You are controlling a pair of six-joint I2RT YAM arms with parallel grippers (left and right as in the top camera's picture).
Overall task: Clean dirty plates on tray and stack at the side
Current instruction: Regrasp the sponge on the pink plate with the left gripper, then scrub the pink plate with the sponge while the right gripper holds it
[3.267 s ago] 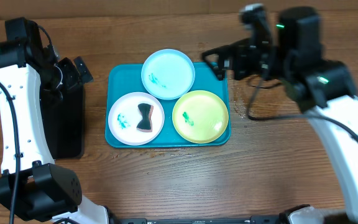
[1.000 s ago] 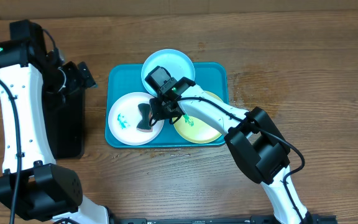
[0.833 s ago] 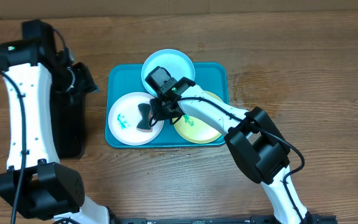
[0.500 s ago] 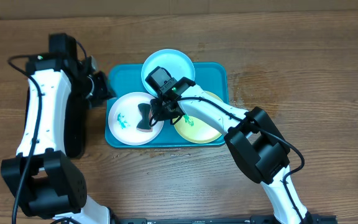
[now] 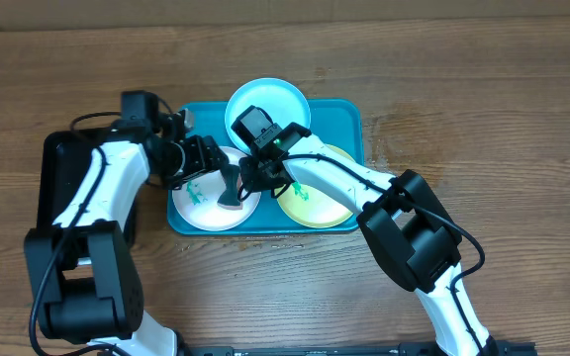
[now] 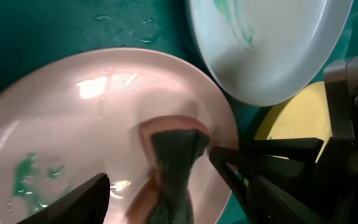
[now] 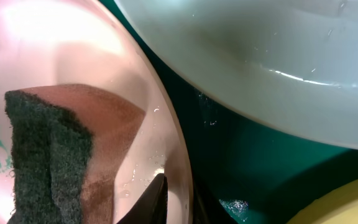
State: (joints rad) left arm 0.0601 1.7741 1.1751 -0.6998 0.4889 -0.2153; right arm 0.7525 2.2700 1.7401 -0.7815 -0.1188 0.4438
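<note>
I should move my left gripper down and across onto the pink sponge (image 5: 231, 185) (image 6: 174, 165) next, since it lies below the gripper's open fingers and to their right in the overhead view.
The teal tray (image 5: 188, 124) holds three plates. On the white plate (image 5: 201, 203), which has green smears on its left side, lies a sponge (image 5: 231, 188) with a dark scouring face. My right gripper (image 5: 250, 181) is shut on that plate's right rim (image 7: 179, 155); one finger (image 7: 157, 199) presses the inside. My left gripper (image 5: 204, 163) hovers open over the white plate (image 6: 73, 106), its fingers (image 6: 79, 202) well apart on either side of the sponge (image 6: 173, 168). The pale cyan plate (image 5: 268, 111) and the yellow-green plate (image 5: 330, 193) lie beside it, both smeared green.
A black tray (image 5: 67, 168) lies left of the teal tray, with my left arm reaching across it. The cyan plate's edge (image 6: 272, 56) lies just off the white plate's far right side. Bare wooden table (image 5: 483, 119) extends to the right of the tray.
My left arm has swung right from above the black tray to over the white plate and sponge. The right gripper has come down and closed on the white plate's rim.
</note>
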